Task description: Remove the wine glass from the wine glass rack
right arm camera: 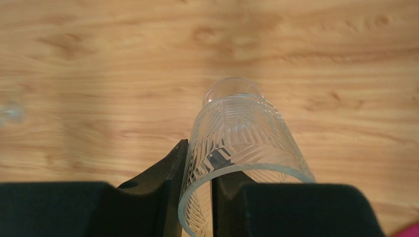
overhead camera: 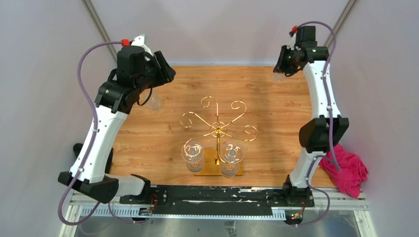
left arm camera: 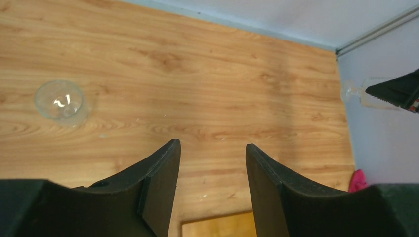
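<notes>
My right gripper lowers the cut-pattern wine glass, held foot downward above bare table, next until the foot meets the wood, and then the gripper opens.
The gold wire wine glass rack [overhead camera: 217, 127] stands on its wooden base [overhead camera: 211, 170] at the table's near middle. Two clear wine glasses [overhead camera: 192, 154] [overhead camera: 231, 159] hang from its near arms. My right gripper [overhead camera: 285, 66] is raised at the far right and shut on the rim of a cut-pattern wine glass [right arm camera: 242, 128], with one finger outside the wall and one inside [right arm camera: 200, 153]. My left gripper [overhead camera: 163, 69] is open and empty [left arm camera: 212, 145] above the far left. Another glass [left arm camera: 62, 100] stands on the table there [overhead camera: 154, 101].
A pink cloth [overhead camera: 350, 170] lies at the table's right near corner. Grey walls close in the back and sides. The rack's base edge [left arm camera: 217, 229] shows under the left fingers. The right gripper with its glass [left arm camera: 358, 94] shows in the left wrist view.
</notes>
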{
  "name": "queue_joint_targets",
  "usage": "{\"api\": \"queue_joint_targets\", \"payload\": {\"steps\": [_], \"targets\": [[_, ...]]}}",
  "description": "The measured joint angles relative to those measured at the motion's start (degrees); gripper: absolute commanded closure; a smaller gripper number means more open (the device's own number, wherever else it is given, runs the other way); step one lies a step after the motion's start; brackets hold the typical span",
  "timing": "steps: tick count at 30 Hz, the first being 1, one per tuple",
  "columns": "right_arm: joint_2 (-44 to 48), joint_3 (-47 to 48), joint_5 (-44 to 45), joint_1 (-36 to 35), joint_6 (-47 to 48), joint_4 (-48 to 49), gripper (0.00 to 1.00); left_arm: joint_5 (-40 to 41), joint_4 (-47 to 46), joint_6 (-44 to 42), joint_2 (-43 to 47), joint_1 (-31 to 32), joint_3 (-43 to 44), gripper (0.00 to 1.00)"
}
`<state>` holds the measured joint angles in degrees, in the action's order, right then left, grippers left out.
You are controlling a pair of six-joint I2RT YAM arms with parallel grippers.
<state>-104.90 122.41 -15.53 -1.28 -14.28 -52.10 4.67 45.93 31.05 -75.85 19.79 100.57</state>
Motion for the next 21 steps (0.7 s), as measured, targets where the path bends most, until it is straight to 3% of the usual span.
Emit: {"api": "queue_joint_targets", "payload": {"steps": [7,21], "targets": [[-6.9,-0.3,10.7,0.0,6.2,-7.5,1.0,4.5,2.6,-2.6,7.7,2.2,-7.9,0.41],[-18.4,-3.2,13.2,2.3,9.8,-4.9,1.0,5.5,3.5,-3.5,9.9,2.5,-12.7,0.38]]}}
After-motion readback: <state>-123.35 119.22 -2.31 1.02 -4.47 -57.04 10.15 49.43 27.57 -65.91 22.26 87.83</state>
